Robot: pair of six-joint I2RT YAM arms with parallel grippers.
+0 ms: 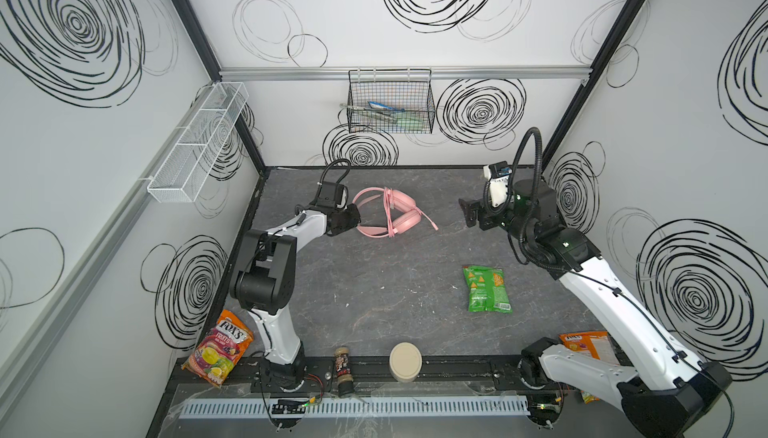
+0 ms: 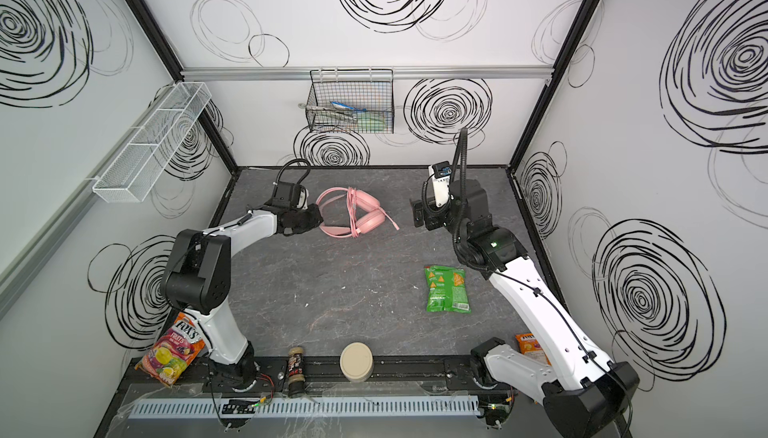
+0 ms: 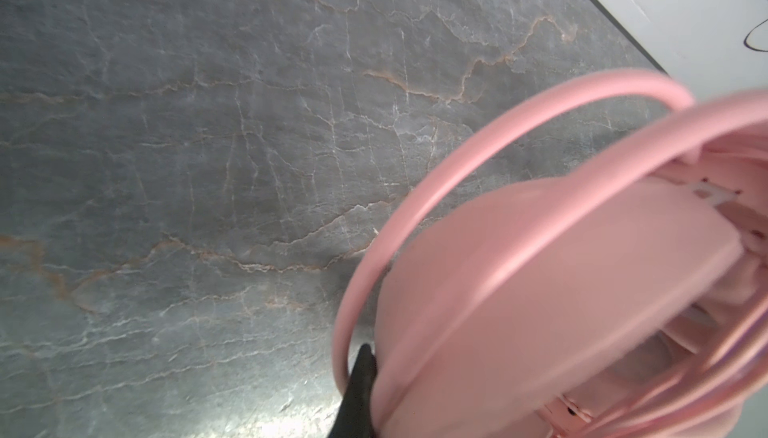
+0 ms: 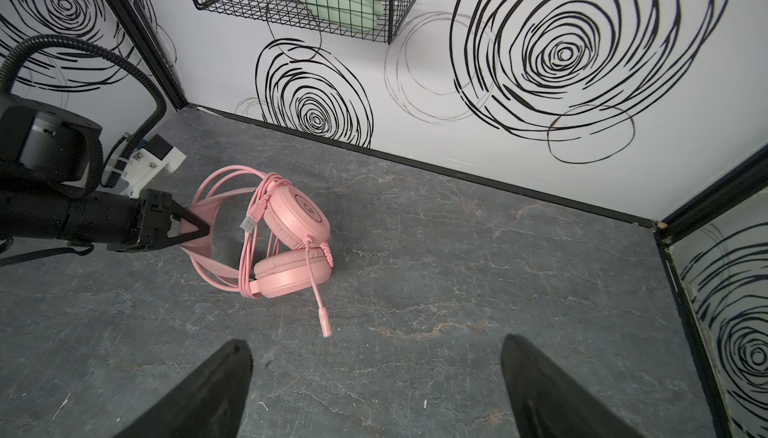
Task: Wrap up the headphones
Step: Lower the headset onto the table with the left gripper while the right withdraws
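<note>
The robot's left gripper next needs to go down toward the dark tabletop just beneath it and release the headphones' headband, as the cable [image 4: 249, 257] is already looped around the headband.
The pink headphones [image 1: 405, 222] [image 2: 370, 220] lie on the dark table toward the back, earcups stacked. Their thin cable [image 4: 249, 257] is looped around the band beside the cups, with its plug [image 4: 249, 222] hanging loose. The boom microphone [image 4: 320, 303] points toward my right gripper. My left gripper [image 1: 356, 219] [image 4: 203, 230] is shut on the headband [image 3: 540, 282]; only one black finger [image 3: 359, 394] shows in the left wrist view, pressed against the band. My right gripper [image 4: 374, 344] [image 1: 467, 209] hovers to the right of the headphones, open and empty.
A green snack bag [image 1: 486, 288] lies right of centre. Along the front edge sit a candy bag [image 1: 218, 351], a spice jar [image 1: 344, 371], a beige round tub [image 1: 405, 361] and an orange bag [image 1: 586, 344]. A black wire basket [image 1: 390, 110] hangs on the back wall and a white mesh shelf [image 1: 199, 145] on the left wall.
</note>
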